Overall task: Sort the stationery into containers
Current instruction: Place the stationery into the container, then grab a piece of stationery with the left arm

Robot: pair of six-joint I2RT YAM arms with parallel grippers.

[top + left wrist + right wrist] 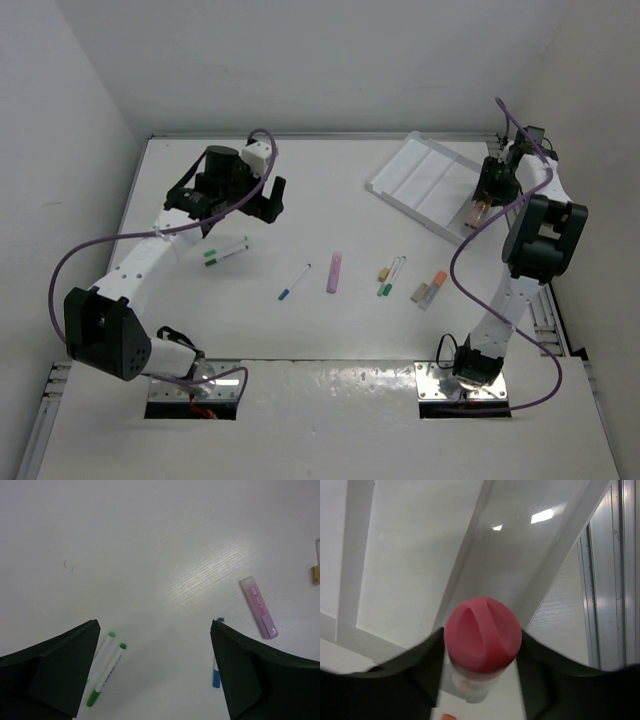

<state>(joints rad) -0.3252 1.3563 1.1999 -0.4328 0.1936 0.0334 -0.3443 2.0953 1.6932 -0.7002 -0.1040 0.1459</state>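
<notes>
The nearer green-capped marker's white body (228, 256) (110, 670) lies slanted to the open fingers, so my left gripper will lower back and turn onto it.
The white divided tray (425, 180) lies at the far right, and its compartments (410, 555) fill the right wrist view. My right gripper (478, 210) is shut on a pink-capped marker (482, 640), holding it over the tray's near right end. My left gripper (155, 645) is open and empty above the table's left part. Two green-capped markers (227, 252) lie below it, also in the left wrist view (106, 672). A blue-tipped white pen (294, 283), a lilac stick (333, 271), a tan eraser (383, 273), a green-capped marker (392, 275) and an orange-tipped marker (430, 288) lie mid-table.
A grey block (419, 293) lies beside the orange-tipped marker. White walls close in the table at the back and sides. A metal rail (548, 300) runs along the right edge. Purple cables loop from both arms.
</notes>
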